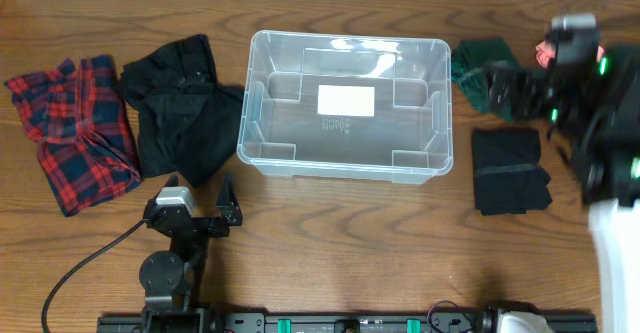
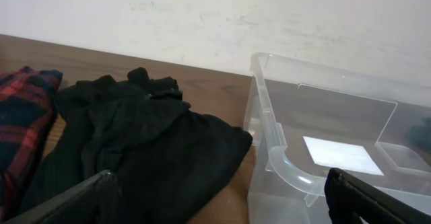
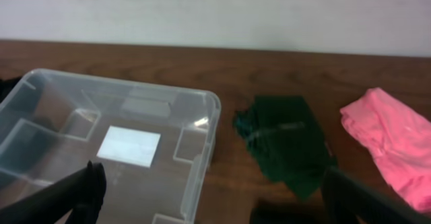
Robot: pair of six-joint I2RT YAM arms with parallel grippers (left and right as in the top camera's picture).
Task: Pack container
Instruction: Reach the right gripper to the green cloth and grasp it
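Observation:
The right gripper moves down next to close on the dark green cloth's edge by the pink cloth, since that edge lies below it on the tabletop.
The clear container stands empty in the middle of the table, a white label on its base. It also shows in the left wrist view and the right wrist view. My left gripper is open and empty near the front edge, in front of the container's front left corner; its jaws frame the black garment and that corner. My right gripper is blurred, right of the container over the dark green cloth; its jaws are open and empty.
A red plaid cloth lies at the far left, beside a crumpled black garment. Right of the container are a dark green cloth, a folded black cloth and a pink cloth.

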